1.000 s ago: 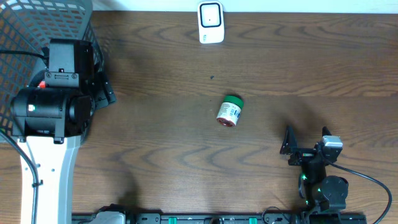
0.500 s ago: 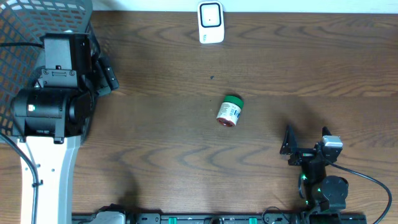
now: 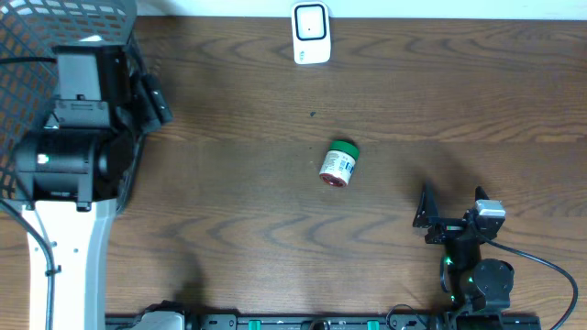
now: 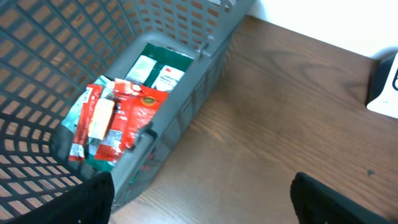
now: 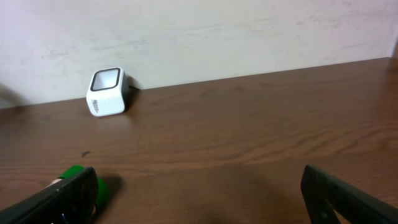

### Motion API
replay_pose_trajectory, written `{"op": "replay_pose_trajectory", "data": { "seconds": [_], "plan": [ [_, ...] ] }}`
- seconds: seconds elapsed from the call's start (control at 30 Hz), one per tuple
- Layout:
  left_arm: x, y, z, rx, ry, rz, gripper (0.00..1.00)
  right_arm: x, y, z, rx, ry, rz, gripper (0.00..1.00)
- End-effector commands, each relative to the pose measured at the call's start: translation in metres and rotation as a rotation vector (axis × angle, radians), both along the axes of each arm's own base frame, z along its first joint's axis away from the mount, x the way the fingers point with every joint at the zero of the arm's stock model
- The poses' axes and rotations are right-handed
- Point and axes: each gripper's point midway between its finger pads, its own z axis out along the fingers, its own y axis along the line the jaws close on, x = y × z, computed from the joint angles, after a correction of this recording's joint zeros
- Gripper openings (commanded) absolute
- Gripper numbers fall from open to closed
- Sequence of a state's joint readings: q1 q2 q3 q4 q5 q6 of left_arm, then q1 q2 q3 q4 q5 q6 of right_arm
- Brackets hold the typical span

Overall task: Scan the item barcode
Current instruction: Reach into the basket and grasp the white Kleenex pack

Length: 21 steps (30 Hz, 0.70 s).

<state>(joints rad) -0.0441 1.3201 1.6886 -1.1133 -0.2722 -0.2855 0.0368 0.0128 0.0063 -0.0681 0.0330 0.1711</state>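
Note:
Next, my left gripper first crosses the basket rim toward the left in the overhead view, then lowers onto the white packet (image 4: pixel 101 118), uncovered between red ones.
A small white-labelled jar with a green lid (image 3: pixel 339 165) lies on its side mid-table; the right wrist view shows its green end (image 5: pixel 102 186) beside my left finger. The white barcode scanner (image 3: pixel 311 33) stands at the far edge, also in the right wrist view (image 5: pixel 106 91). My left gripper (image 3: pixel 147 92) is open at the rim of the grey basket (image 3: pixel 37 46), with nothing between its fingers (image 4: pixel 202 208). In the basket lie red, white and green packets (image 4: pixel 118 121). My right gripper (image 3: pixel 452 203) rests open and empty near the front right (image 5: pixel 199 199).
The basket wall (image 4: pixel 186 93) rises just left of my left gripper. The scanner's edge (image 4: pixel 385 87) shows at the right of the left wrist view. A pale wall (image 5: pixel 249 31) runs behind the table's far edge.
My left arm has shifted toward the far edge alongside the basket, and its gripper has turned slightly. The jar, the scanner and the right arm have not moved.

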Motion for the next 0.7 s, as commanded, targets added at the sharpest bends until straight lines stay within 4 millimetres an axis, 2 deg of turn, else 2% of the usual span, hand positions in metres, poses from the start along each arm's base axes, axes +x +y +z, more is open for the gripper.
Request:
{"op": "replay_pose_trajectory", "data": {
  "seconds": [0.0,0.23,0.33,0.43,0.67],
  "plan": [
    [-0.004,0.022,0.032,0.01,-0.078,0.058,0.85,0.0,-0.002,0.0,-0.011,0.0,-0.005,0.99],
    [-0.021,0.079,0.06,0.043,-0.128,0.221,0.85,0.0,-0.002,-0.001,-0.011,0.001,-0.005,0.99],
    [-0.027,0.106,0.063,0.05,-0.131,0.301,0.85,0.0,-0.002,0.0,-0.011,0.0,-0.005,0.99],
    [-0.027,0.122,0.052,0.024,-0.099,0.338,0.85,0.0,-0.002,0.0,-0.011,0.0,-0.005,0.99],
    [-0.017,0.157,0.001,-0.021,0.067,0.417,0.9,0.0,-0.002,0.0,-0.011,0.0,-0.005,0.99]
  ]
}}
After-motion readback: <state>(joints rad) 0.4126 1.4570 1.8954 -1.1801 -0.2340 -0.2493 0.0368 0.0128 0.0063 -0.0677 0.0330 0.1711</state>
